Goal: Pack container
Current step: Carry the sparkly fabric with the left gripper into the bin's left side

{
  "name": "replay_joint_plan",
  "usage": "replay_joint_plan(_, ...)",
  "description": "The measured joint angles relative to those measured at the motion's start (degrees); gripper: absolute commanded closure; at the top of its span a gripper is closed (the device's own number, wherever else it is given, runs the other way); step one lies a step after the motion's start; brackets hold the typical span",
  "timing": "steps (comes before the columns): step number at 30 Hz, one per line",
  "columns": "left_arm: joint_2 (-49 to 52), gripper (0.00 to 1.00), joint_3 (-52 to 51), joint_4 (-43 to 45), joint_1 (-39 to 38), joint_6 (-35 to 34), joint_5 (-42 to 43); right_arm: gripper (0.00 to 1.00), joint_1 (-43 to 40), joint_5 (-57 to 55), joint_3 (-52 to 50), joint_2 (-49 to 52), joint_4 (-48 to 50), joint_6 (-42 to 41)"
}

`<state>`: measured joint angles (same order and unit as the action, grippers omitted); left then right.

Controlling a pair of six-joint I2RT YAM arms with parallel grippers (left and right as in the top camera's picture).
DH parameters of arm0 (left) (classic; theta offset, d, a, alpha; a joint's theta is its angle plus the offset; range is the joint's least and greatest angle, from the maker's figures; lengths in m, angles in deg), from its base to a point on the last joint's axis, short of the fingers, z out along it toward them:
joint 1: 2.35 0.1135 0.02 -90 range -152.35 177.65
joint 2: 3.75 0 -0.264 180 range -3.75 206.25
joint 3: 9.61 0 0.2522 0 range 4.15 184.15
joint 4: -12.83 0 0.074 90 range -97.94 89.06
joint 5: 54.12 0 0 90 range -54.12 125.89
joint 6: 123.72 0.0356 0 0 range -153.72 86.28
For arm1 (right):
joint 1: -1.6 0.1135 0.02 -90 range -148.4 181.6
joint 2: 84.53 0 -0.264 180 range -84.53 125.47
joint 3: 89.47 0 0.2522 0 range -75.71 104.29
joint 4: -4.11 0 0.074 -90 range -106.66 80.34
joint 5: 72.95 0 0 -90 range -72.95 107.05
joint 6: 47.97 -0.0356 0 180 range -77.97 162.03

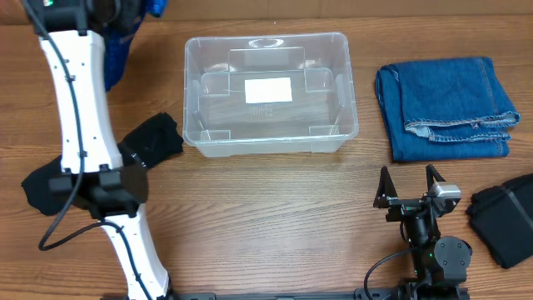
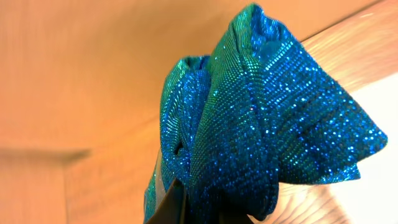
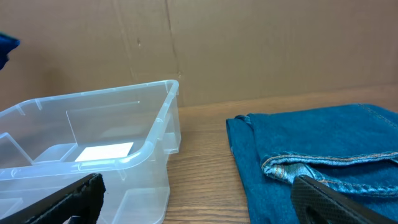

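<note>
The left gripper carries the glittery blue cloth [image 2: 261,112] to the right in the overhead view, over the container [image 1: 271,143], next, then lowers, since the container's bottom there is free.
The clear plastic container [image 1: 271,143] stands open at the table's back centre, with only a white label on its base; its near corner shows in the right wrist view [image 3: 155,134]. My left gripper [image 2: 202,208] is shut on a glittery blue cloth [image 2: 261,112] and holds it up off the table at the far left, left of the container. The cloth hangs there in the overhead view [image 1: 121,46]. My right gripper [image 1: 408,179] is open and empty in front of the folded jeans, its fingers apart [image 3: 199,202].
Folded blue jeans [image 1: 445,108] lie right of the container, also in the right wrist view [image 3: 323,149]. A black cloth [image 1: 154,137] lies at the container's front left, partly under my left arm. Another black cloth [image 1: 508,217] lies at the right edge.
</note>
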<state>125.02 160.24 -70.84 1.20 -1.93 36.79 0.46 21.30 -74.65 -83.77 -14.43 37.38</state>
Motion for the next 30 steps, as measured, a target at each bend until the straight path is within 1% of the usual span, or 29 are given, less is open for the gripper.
replay_joint_plan(1,0.0,0.96,1.44,-0.46,-1.84,1.36,-0.04,0.0,0.0,-0.02,0.0,0.0,0.0,0.04)
replay_joint_plan(2,0.0,0.96,3.8,-0.96,-6.01,4.26,-0.04,0.0,0.0,0.0,0.0,0.0,-0.02,0.0)
replay_joint_plan(3,0.0,0.96,4.44,-1.01,-7.98,5.57,-0.04,0.0,0.0,-0.02,-0.02,0.0,-0.02,0.0)
replay_joint_plan(4,0.0,0.96,4.85,-1.05,-11.47,8.74,-0.68,0.0,0.0,-0.02,0.0,0.0,-0.04,0.04)
replay_joint_plan(5,0.0,0.96,4.85,-1.16,-13.88,10.36,-1.42,0.0,0.0,0.0,0.0,0.0,-0.02,0.04)
replay_joint_plan(6,0.0,0.96,4.85,-1.16,-17.33,12.5,-3.56,0.0,0.0,-0.02,-0.02,0.0,-0.02,0.0)
replay_joint_plan(9,0.0,0.96,4.87,-0.37,-24.0,17.49,-7.19,0.0,0.0,-0.02,0.0,0.0,-0.02,0.0)
replay_joint_plan(10,0.0,0.96,4.87,-0.39,-25.0,18.75,-7.56,0.0,0.0,0.0,-0.02,0.0,-0.02,-0.02)
replay_joint_plan(12,0.0,0.96,4.87,-0.92,-25.99,22.62,-8.41,0.0,0.0,-0.02,0.0,0.0,-0.04,0.0)
replay_joint_plan(16,0.0,0.96,4.09,-3.41,-25.9,27.02,-9.31,0.0,0.0,0.0,0.0,0.0,-0.04,0.0)
replay_joint_plan(18,0.0,0.96,1.14,-4.07,-25.53,29.81,-9.27,0.0,0.0,0.0,-0.02,0.0,-0.02,0.02)
replay_joint_plan(20,-0.02,0.96,-4.04,-3.96,-25.14,33.46,-9.07,0.0,0.0,-0.04,-0.02,0.0,-0.02,0.0)
replay_joint_plan(24,-0.02,0.96,-10.58,-0.13,-24.94,37.68,-7.93,0.0,0.0,0.0,0.0,0.0,-0.02,0.0)
replay_joint_plan(27,-0.02,0.96,-12.17,2.67,-24.94,39.5,-6.54,0.0,0.0,0.0,0.0,0.0,0.02,0.0)
replay_joint_plan(30,-0.02,0.96,-15.02,4.13,-24.94,44.44,-6.01,0.0,0.0,0.0,0.0,0.0,-0.02,0.02)
